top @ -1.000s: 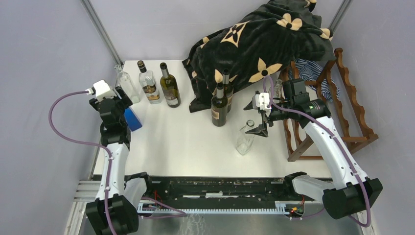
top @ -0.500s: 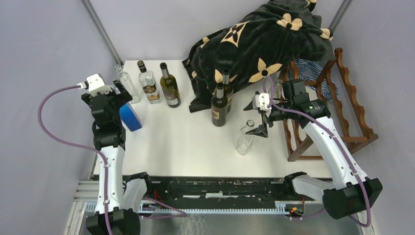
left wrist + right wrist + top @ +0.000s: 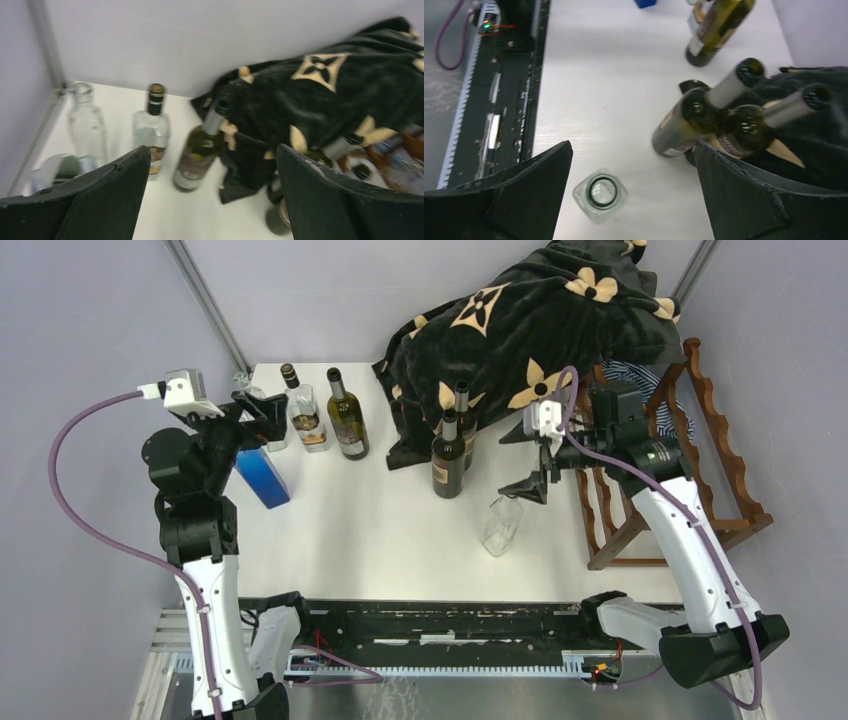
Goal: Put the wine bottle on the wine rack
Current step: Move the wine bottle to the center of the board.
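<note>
I should next move my left gripper to the right in the top view and down onto the clear glass bottle's neck.
Several bottles stand on the white table (image 3: 380, 530). Two dark wine bottles (image 3: 449, 455) stand close together by the blanket, seen from above in the right wrist view (image 3: 689, 122). A dark green wine bottle (image 3: 347, 420) (image 3: 197, 160) stands at the back left, beside a clear capped bottle (image 3: 303, 412). The wine rack (image 3: 720, 455) stands on the table's right end. My right gripper (image 3: 522, 460) (image 3: 633, 145) hangs open above a clear square bottle (image 3: 600, 195), holding nothing. My left gripper (image 3: 258, 412) (image 3: 212, 149) is open and raised at the back left, empty.
A black blanket with tan flowers (image 3: 530, 330) covers the back right and part of the rack. A blue bottle (image 3: 262, 477) stands near the left edge. A clear bottle (image 3: 86, 125) stands in the back left corner by the metal post. Grey walls close in all round.
The left arm has risen and swung outward, and its gripper has opened wider. The right gripper has drawn slightly up and back, still open.
</note>
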Tool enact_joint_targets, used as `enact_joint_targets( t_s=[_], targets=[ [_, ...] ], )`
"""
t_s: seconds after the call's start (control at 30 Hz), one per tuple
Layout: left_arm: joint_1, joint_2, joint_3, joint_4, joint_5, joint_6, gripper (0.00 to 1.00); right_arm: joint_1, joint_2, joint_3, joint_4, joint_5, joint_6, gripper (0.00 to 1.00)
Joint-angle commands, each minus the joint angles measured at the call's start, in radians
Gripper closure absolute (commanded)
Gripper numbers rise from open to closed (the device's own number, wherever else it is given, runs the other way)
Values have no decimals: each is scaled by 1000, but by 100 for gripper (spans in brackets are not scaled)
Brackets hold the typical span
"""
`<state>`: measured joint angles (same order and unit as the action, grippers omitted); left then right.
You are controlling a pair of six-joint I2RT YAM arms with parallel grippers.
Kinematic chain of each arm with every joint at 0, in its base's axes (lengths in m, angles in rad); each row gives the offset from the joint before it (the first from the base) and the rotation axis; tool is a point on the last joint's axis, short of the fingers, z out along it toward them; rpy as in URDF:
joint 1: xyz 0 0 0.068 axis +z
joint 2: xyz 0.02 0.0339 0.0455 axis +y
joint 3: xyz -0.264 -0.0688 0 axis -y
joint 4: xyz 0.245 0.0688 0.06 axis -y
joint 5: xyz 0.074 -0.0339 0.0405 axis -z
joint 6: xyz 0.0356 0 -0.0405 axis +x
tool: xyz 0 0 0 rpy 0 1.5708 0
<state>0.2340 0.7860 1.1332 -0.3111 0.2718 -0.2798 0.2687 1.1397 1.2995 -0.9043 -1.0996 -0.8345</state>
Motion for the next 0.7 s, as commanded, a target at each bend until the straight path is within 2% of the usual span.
enact_joint_targets(
  t_s=[0.0,0.13,0.23,0.37,0.5,0.67],
  targets=[
    [0,13,64,-26,361,-140,0,3,0,109,253,225,370,2],
    [-65,-2,21,83,517,-246,3,3,18,157,354,543,485,2],
    [-201,-12,-22,140,515,-259,4,3,33,163,381,689,476,2],
    [-607,41,-51,144,309,-172,5,3,39,122,405,742,470,2],
    [-1057,152,-26,118,-5,37,3,-4,27,67,429,748,477,2],
    [-1278,319,-22,234,-238,137,2,-36,12,34,450,726,506,2]
  ],
)
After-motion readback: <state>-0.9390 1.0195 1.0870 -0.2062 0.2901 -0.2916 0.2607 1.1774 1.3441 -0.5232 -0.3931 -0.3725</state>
